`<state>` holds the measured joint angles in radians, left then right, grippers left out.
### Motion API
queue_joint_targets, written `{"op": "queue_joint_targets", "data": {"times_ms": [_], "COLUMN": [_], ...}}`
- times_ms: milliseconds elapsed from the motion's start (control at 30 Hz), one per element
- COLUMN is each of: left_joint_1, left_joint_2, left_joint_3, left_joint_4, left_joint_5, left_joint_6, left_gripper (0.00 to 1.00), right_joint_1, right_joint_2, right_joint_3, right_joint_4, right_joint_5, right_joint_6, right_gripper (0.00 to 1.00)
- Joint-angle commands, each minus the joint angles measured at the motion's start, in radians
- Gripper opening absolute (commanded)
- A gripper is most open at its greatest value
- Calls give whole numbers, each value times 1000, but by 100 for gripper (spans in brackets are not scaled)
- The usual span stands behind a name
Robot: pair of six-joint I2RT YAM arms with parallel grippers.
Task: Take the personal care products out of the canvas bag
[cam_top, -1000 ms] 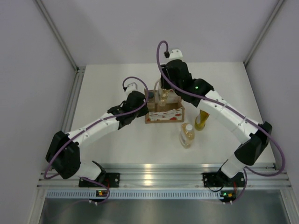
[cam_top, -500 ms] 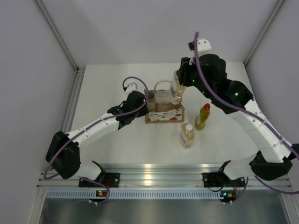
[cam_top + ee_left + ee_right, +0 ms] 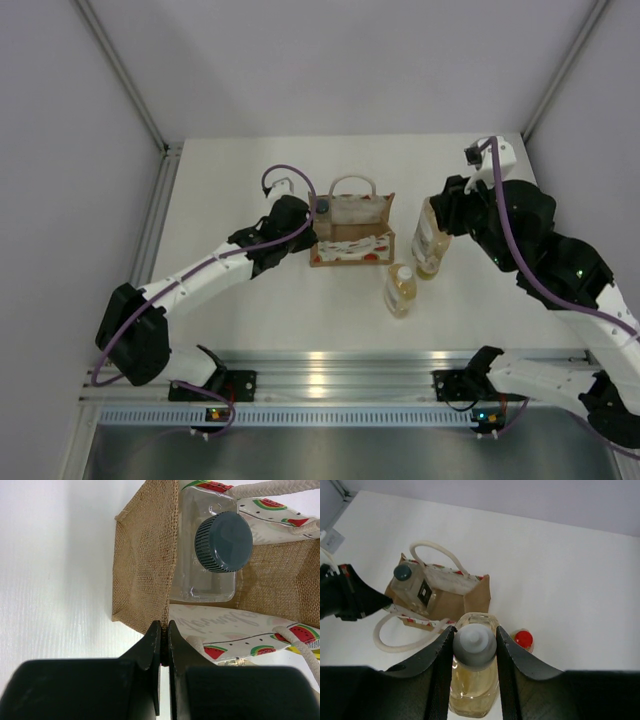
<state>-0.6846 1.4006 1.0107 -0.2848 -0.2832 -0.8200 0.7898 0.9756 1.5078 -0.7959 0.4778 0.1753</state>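
Note:
The bottle should next travel back away from the bag in my right gripper, and go down beside the red-capped bottle (image 3: 523, 638) where the white table lies bare (image 3: 559, 634).
The canvas bag (image 3: 352, 236) stands mid-table, tan with a white watermelon-print panel and rope handles. My left gripper (image 3: 312, 228) is shut on the top edge of its left wall (image 3: 165, 625). The squarish clear bottle with a dark cap (image 3: 223, 542) stands inside at the left end, also in the right wrist view (image 3: 402, 572). My right gripper (image 3: 475, 632) is shut on the cap of a clear yellow-liquid bottle (image 3: 472, 690), held in the air right of the bag (image 3: 430, 240). Below it stands the yellow red-capped bottle (image 3: 523, 638). Another clear bottle (image 3: 400, 289) stands in front.
The white table (image 3: 230, 300) is enclosed by purple-grey walls on the left, back and right. A metal rail (image 3: 330, 372) runs along the near edge by the arm bases. The bag's front handle (image 3: 385, 640) sticks out from its front rim, clear of the table.
My right gripper has lifted the clear yellow-liquid bottle out of the bag and carried it right, over the red-capped bottle. The left gripper has stayed on the bag's wall.

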Motion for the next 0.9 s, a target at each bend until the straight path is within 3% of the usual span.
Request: {"op": "queue_joint_targets", "data": {"times_ms": [0, 400, 867], "left_joint_1": [-7, -9, -7], "left_joint_2": [-52, -41, -46], "left_joint_3": [5, 12, 12], "left_joint_4": [42, 41, 41], "left_joint_5": [4, 12, 12], "left_joint_6": [-7, -7, -5], "left_gripper": [0, 0, 0], "right_joint_1": [11, 11, 11], "right_joint_2": [-86, -308, -442], "right_joint_3": [-63, -400, -682], "right_joint_4": [93, 95, 115], "right_joint_5": [36, 131, 358], "right_joint_6": [3, 72, 311], "right_gripper": [0, 0, 0]}}
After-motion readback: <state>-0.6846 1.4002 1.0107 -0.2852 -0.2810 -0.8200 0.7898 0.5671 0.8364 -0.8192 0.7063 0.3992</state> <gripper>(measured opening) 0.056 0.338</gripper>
